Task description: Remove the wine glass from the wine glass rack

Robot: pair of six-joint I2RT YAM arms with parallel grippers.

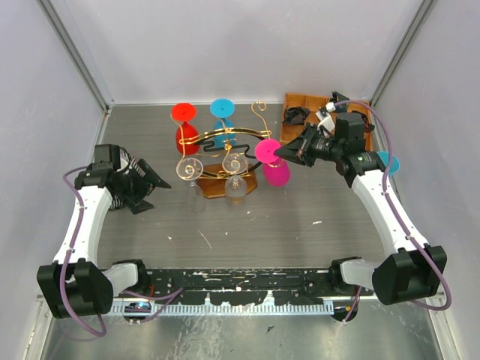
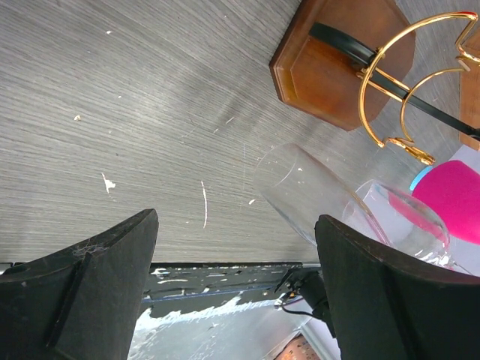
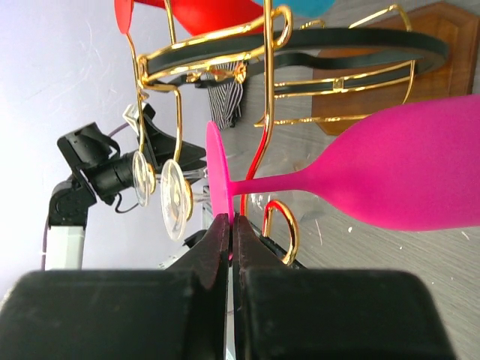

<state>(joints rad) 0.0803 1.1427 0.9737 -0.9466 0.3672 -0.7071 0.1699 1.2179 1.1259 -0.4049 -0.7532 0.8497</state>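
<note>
The glass hangs upside down, so the robot's right gripper will next swing away from the rack [image 1: 225, 154], turn the glass's pink foot downward and lower the glass onto the tabletop near the tray.
The wine glass rack [image 1: 225, 154] is gold wire with a black band on a brown wooden base [image 1: 214, 189], at the table's middle back. A pink wine glass [image 1: 276, 174] hangs upside down at its right end. In the right wrist view its stem [image 3: 277, 182] crosses a gold wire. My right gripper [image 1: 282, 152] is shut on the rim of the pink foot [image 3: 217, 172], its tips [image 3: 231, 225] pinched together. My left gripper [image 1: 150, 193] is open and empty, left of the rack; in its own view [image 2: 236, 219] it holds nothing.
A red glass [image 1: 185, 127], a blue glass [image 1: 223, 120] and two clear glasses [image 1: 189, 166] [image 1: 235, 178] hang on the rack. An orange-brown compartmented tray [image 1: 300, 112] stands at the back right. Another blue glass [image 1: 389, 161] shows behind my right arm.
</note>
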